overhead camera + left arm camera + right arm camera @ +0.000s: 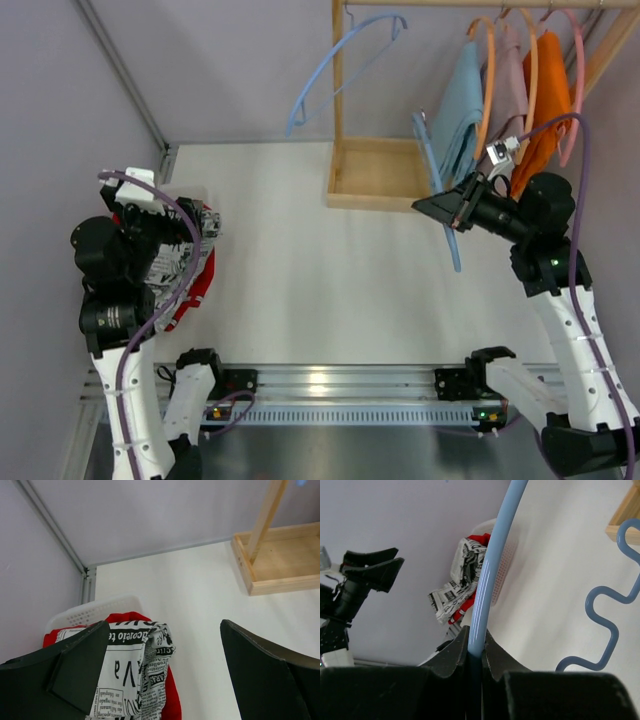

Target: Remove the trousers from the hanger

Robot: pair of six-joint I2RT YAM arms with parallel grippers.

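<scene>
My right gripper should lift the bare hanger outward onto the rail's free part (386,3) by the other blue hanger and release, since that lies above and outward of the gripper.
My right gripper (452,207) is shut on a bare light blue hanger (440,190) and holds it tilted above the table, beside the rack. In the right wrist view the hanger's bar (490,570) runs up from between my closed fingers (476,647). Light blue trousers (458,108), dusty mauve trousers (507,95) and orange trousers (548,100) hang on hangers on the rail. Red trousers (170,700) and white trousers with black print (125,675) lie heaped in a white basket (95,611) at the left. My left gripper (192,238) is open and empty just above that heap.
A wooden rack with a box-shaped base (375,175) stands at the back right; its base also shows in the left wrist view (280,565). Another bare blue hanger (340,65) hangs on the rail's left end. Grey walls close in the left and back.
</scene>
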